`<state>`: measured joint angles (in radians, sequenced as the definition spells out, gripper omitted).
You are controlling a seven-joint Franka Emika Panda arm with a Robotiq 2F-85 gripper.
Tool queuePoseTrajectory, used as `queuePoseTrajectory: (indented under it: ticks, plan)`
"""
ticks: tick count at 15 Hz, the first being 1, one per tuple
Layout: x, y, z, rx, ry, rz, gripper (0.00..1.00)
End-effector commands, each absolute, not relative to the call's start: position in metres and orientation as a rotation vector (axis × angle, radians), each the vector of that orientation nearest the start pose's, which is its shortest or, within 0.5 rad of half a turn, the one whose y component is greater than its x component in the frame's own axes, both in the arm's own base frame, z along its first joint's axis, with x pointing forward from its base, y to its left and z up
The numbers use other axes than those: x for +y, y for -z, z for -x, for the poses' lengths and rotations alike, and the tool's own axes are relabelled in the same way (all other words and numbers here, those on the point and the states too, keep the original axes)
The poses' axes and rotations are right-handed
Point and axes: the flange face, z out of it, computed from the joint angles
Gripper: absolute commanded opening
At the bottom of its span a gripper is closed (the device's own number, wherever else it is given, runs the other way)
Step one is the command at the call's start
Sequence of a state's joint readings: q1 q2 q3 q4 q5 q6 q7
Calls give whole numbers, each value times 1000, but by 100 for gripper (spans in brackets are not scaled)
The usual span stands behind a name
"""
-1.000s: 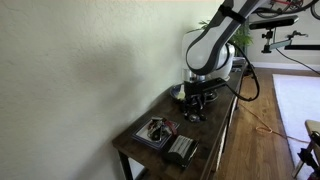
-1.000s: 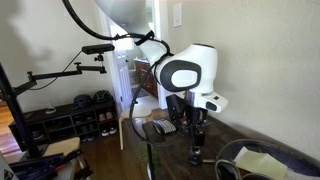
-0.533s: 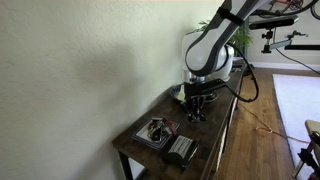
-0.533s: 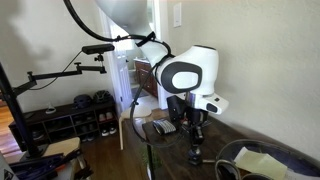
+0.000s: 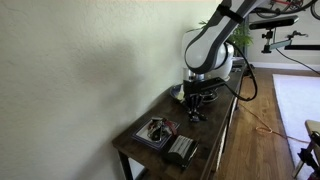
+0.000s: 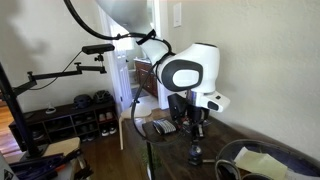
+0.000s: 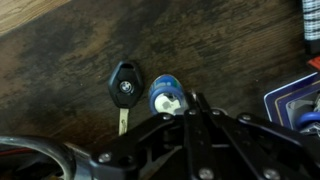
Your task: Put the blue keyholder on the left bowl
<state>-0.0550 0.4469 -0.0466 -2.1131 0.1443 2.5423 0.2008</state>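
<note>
I should lift my gripper off the tabletop next, carry the blue keyholder (image 7: 163,97) over the squarish dish of small items and let it go. The keyholder is outside that dish.
In the wrist view the blue keyholder (image 7: 163,97), a round blue disc with a white centre, lies on the dark wooden table (image 7: 70,40). A black car key (image 7: 124,84) rests just left of it. My gripper (image 7: 193,98) is shut, its tips meeting on the keyholder's right rim. Both exterior views show the gripper (image 5: 196,113) (image 6: 195,152) down at the tabletop. The left bowl (image 5: 157,133), a squarish grey-blue dish with small items in it, sits toward the table's other end.
A grey ribbed object (image 5: 181,150) lies beside the squarish dish. In exterior view 1, a round dark dish (image 6: 265,160) and a small dark bowl (image 6: 228,170) stand on the far side of the gripper. A blue-rimmed object (image 7: 298,100) shows at the wrist view's right edge. The wall runs along one long side of the table.
The jaws have closed from wide open to shut at the keyholder. The arm has stayed in place over the table.
</note>
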Motion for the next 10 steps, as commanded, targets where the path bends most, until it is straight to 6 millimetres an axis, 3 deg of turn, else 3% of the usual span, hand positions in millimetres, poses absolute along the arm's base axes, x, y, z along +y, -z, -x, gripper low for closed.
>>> queuePoseTrajectory:
  ticks: [1,10]
  plan:
    - [-52,-231,-566,593,38,3002,4]
    - [-26,-299,-581,423,224,3018,4]
